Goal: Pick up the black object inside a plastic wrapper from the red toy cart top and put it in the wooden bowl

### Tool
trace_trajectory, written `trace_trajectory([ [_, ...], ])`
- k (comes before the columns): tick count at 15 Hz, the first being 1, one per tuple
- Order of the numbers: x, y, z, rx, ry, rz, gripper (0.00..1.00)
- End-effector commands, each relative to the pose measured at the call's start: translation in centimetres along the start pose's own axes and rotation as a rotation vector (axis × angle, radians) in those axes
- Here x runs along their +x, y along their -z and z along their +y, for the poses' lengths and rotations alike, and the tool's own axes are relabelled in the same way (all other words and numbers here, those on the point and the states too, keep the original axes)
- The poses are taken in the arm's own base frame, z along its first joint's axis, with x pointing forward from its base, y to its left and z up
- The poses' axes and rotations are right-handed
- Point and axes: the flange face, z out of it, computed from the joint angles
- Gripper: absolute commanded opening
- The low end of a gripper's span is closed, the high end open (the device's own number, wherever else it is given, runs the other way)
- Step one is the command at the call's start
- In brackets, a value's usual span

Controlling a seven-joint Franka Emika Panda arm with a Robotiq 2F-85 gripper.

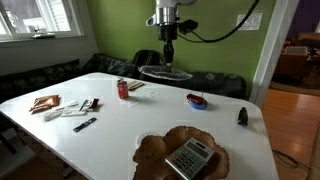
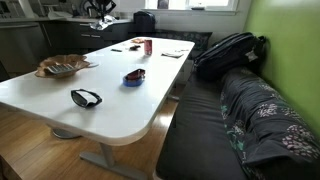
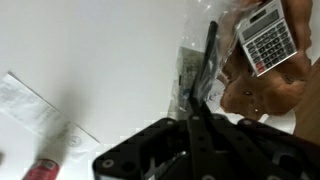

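The wooden bowl is well below my gripper and to its right in the wrist view, so I should move down that way over the bowl to release the object.
My gripper (image 1: 167,52) hangs high above the far side of the white table (image 1: 110,135). It is shut on the black object in its clear plastic wrapper (image 1: 165,72), held in the air. In the wrist view the closed fingers (image 3: 196,112) pinch the wrapper (image 3: 192,72), and the black strip inside shows through. The wooden bowl (image 1: 160,148) sits at the near table edge with a grey calculator (image 1: 190,158) in it. Bowl (image 3: 262,88) and calculator (image 3: 268,40) lie to the upper right in the wrist view. A dark red object on a blue base stands on the table, also in an exterior view (image 2: 133,76).
A red can (image 1: 123,90) stands mid-table, with snack packets (image 1: 45,103) and small items (image 1: 85,124) near it. A black object (image 1: 242,117) lies by the table edge; it looks like sunglasses in an exterior view (image 2: 86,97). A backpack (image 2: 230,55) sits on the bench.
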Motion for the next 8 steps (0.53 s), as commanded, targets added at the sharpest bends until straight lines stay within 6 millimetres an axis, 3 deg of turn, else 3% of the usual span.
trace_trajectory([
  [1,0.6,0.0,-0.6,0.018,0.032,0.001,0.01],
  [5,0.5,0.1,0.0,0.029,0.06,0.007,0.0],
  [8,-1.0,-2.0,-2.0,0.079,0.096,-0.058,0.0],
])
